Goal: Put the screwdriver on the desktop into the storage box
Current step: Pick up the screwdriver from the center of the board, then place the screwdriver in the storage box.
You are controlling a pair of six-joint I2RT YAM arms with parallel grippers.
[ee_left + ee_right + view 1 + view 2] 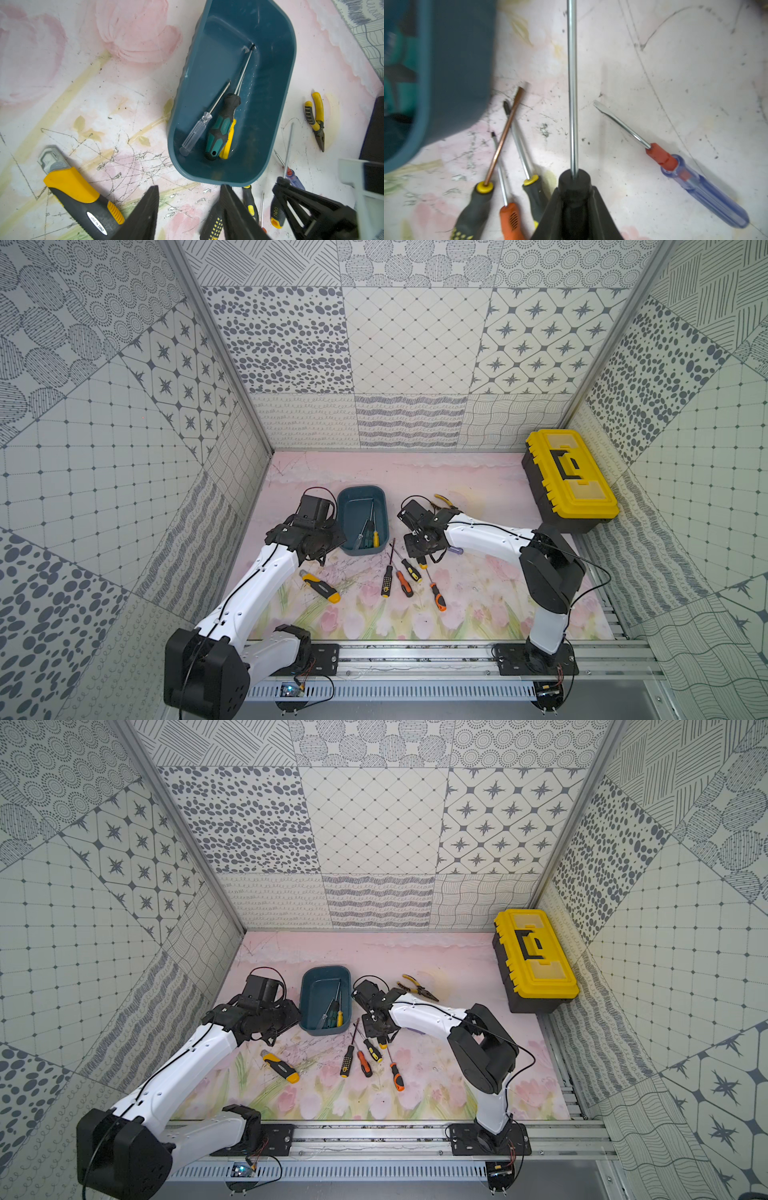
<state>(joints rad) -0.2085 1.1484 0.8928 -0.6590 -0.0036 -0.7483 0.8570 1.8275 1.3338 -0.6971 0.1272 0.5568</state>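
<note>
My right gripper should move outward over the box's rim to the bare bottom of the box beside the clear-handled screwdriver and let go of the long-shafted screwdriver's black handle.
The teal storage box (341,526) (276,83) stands on the tulip-print desktop (478,489) between my two arms. Three screwdrivers lie inside it: a clear-handled one (197,131), a teal-and-black one (222,126) and a yellow one (228,143). My right gripper (574,191) is shut on the black handle of a long-shafted screwdriver (572,83), just right of the box. Several more screwdrivers (404,584) lie on the desktop in front of the box, and a blue-and-red one (704,187) lies beside the right gripper. My left gripper (190,188) hovers open and empty at the box's near end.
A yellow-and-black utility knife (320,585) (83,197) lies near the left arm. Yellow-handled pliers (445,501) (315,118) lie behind the right wrist. A yellow-and-black toolbox (569,481) stands at the back right. Patterned walls close in three sides.
</note>
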